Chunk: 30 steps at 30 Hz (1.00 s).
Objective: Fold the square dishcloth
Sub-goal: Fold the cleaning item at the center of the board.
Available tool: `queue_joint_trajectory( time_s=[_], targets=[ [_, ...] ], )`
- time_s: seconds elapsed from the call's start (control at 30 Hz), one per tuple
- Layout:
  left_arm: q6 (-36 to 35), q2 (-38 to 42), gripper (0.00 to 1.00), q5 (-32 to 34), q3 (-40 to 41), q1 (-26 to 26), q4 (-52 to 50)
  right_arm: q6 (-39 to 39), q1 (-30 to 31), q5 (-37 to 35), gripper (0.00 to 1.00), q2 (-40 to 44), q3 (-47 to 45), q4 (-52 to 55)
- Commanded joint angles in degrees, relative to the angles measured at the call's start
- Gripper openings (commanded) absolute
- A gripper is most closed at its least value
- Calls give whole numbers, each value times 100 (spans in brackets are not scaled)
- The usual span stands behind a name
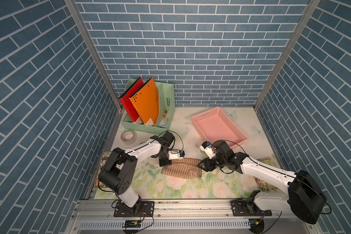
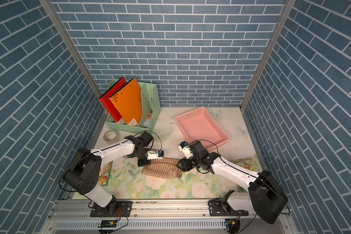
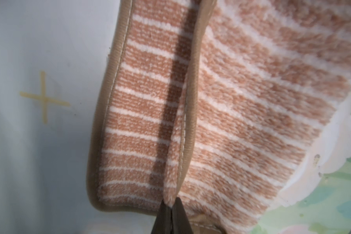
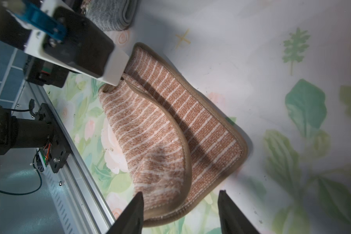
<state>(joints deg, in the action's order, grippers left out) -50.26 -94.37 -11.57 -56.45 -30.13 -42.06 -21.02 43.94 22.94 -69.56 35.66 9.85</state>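
Note:
My left gripper will next pull the hem outward and let it go by the lower layer's far edge (image 1: 187, 158) (image 3: 92, 167). That edge is outward of the gripper and still uncovered.
The square dishcloth (image 1: 182, 168) (image 2: 162, 168), brown with thin white stripes and a tan hem, lies doubled over on the floral table mat. Its upper layer (image 4: 150, 129) stops short of the lower layer's far edge. My left gripper (image 3: 171, 205) (image 1: 164, 163) is shut on the hem of the upper layer at the cloth's left end. My right gripper (image 4: 180, 194) (image 1: 200, 166) is open at the cloth's right end. The cloth's corner (image 4: 170, 210) lies loose between the jaws, and the right fingers (image 4: 134, 210) are low over the mat.
A pink basket (image 1: 219, 125) sits behind the right arm. A green file holder (image 1: 168, 113) with red and orange folders stands at the back left, with a tape roll (image 1: 128, 136) in front of it. A grey cloth (image 4: 113, 14) lies beyond the left gripper. Picture books (image 1: 265, 162) lie at the table's sides.

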Motion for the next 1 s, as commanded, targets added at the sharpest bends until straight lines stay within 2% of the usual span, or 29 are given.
queue_joint_trajectory(
  time_s=[0.0, 0.13, 0.23, 0.3, 0.37, 0.5, 0.53, 0.73, 0.97],
  targets=[
    [45, -64, 9, -14, -97, 52, -92, -981, 233, 206, 64, 395, -510, -832],
    [72, -71, 9, -62, -158, 55, -178, -1526, 748, -253, 65, 532, -740, -1143],
    [86, -40, 9, -122, -189, 58, -231, -1685, 1272, -927, 66, 415, -696, -1128],
    [82, -20, 9, -118, -199, 57, -253, -1739, 1423, -1266, 60, 287, -685, -1099],
    [94, -2, 9, -104, -223, 56, -290, -1773, 1433, -1356, 49, 202, -757, -1222],
    [69, 124, 9, -115, -304, 65, -423, -1824, 1334, -1586, 6, 232, -974, -1239],
    [55, 166, 9, -109, -305, 71, -437, -1823, 1258, -1584, 0, 263, -1038, -1207],
    [22, 185, 9, -9, -320, 142, -453, -1645, 951, -1512, 0, 486, -1248, -877],
    [23, 41, 9, 107, -329, 247, -232, -1479, 799, -1457, 0, 371, -1239, -869]
  ],
)
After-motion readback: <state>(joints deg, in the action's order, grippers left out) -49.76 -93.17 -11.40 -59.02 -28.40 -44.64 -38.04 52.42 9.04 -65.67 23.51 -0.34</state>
